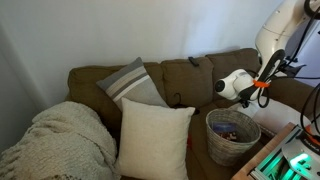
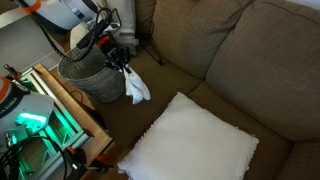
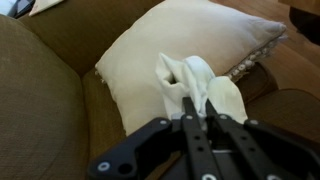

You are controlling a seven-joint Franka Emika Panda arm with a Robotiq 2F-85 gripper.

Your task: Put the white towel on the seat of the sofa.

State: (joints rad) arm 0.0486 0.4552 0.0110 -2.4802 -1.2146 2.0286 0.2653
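The towel goes in my gripper away from the wicker basket and down to the bare seat (image 2: 159, 89) beside the cream pillow next, since that patch is clear.
My gripper (image 3: 199, 108) is shut on the white towel (image 3: 196, 78), which bunches up beyond the fingertips. In an exterior view the towel (image 2: 136, 89) hangs from the gripper (image 2: 122, 64) in the air, beside the wicker basket and above the seat of the olive-brown sofa (image 2: 235, 60). The sofa also shows in the other exterior view (image 1: 190, 72), where the gripper (image 1: 244, 95) is over its seat next to the basket. In the wrist view the sofa (image 3: 40, 105) lies below, with the towel in front of the cream pillow.
A wicker basket (image 1: 232, 136) (image 2: 92, 72) stands on the seat by the gripper. A square cream pillow (image 1: 154, 138) (image 2: 195, 145) (image 3: 135, 60) lies on the seat. A striped pillow (image 1: 133, 82) and a cream knitted blanket (image 1: 60, 142) are further along. A metal frame with green lights (image 2: 40, 120) stands beside the sofa.
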